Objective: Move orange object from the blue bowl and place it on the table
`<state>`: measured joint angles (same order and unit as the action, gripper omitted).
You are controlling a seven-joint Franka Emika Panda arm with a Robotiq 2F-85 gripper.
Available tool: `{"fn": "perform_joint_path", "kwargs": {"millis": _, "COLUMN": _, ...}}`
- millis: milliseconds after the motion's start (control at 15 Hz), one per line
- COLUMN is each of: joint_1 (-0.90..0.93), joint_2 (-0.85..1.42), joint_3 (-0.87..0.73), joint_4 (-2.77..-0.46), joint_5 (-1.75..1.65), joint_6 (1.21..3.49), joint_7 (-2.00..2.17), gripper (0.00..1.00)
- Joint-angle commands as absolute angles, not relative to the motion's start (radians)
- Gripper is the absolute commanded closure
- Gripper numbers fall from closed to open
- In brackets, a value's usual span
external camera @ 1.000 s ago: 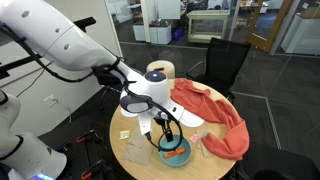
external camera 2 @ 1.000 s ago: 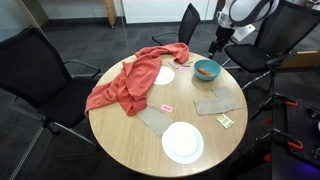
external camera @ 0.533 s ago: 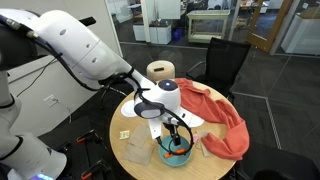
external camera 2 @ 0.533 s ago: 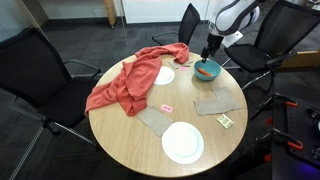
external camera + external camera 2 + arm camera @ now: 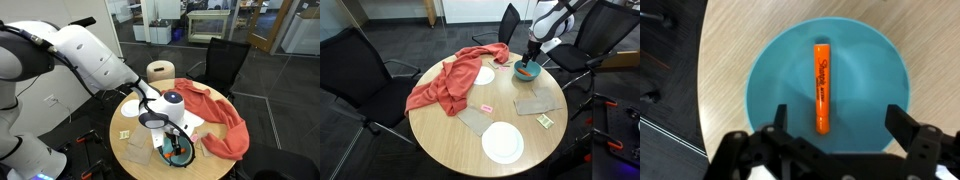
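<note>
Next, my gripper goes down into the blue bowl onto the near end of the orange object (image 5: pixel 823 119), since its open fingers already line up on either side.
The orange object (image 5: pixel 823 87) is a marker-like stick lying in the middle of the blue bowl (image 5: pixel 870 70). In the wrist view my gripper (image 5: pixel 840 122) is open just above the bowl, its fingers to either side of the stick's near end, not touching it. In both exterior views the gripper (image 5: pixel 176 140) (image 5: pixel 529 62) hangs over the bowl (image 5: pixel 177 153) (image 5: pixel 528 70) near the edge of the round wooden table (image 5: pixel 440 140). The orange stick shows faintly in an exterior view (image 5: pixel 180 154).
An orange-red cloth (image 5: pixel 450 82) covers part of the table. White plates (image 5: pixel 502 142) (image 5: pixel 484 75), grey coasters (image 5: pixel 535 103) (image 5: pixel 475 120) and small tags (image 5: pixel 545 120) lie on it. Black chairs (image 5: pixel 350 70) stand around.
My gripper has come down over the blue bowl, from higher above it to just over the orange stick.
</note>
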<state>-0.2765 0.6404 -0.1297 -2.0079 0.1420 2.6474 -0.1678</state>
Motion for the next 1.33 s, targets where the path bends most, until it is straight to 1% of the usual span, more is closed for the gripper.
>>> {"fn": "perform_joint_path", "kwargs": {"millis": 0, "joint_1": -0.29, "joint_2": 0.676, "joint_3": -0.132, "joint_4": -2.001, "joint_5": 0.13, "joint_6": 2.674, "joint_7": -0.131, "gripper": 0.0}}
{"fn": "perform_joint_path", "kwargs": {"millis": 600, "joint_1": -0.297, "joint_2": 0.754, "joint_3": -0.102, "joint_4": -1.988, "joint_5": 0.138, "joint_6": 2.836, "joint_7": -0.112, "gripper": 0.0}}
{"fn": "perform_joint_path", "kwargs": {"millis": 1267, "joint_1": -0.258, "joint_2": 0.832, "joint_3": -0.126, "joint_4": -1.904, "joint_5": 0.127, "joint_6": 2.818, "joint_7": -0.017, "gripper": 0.0}}
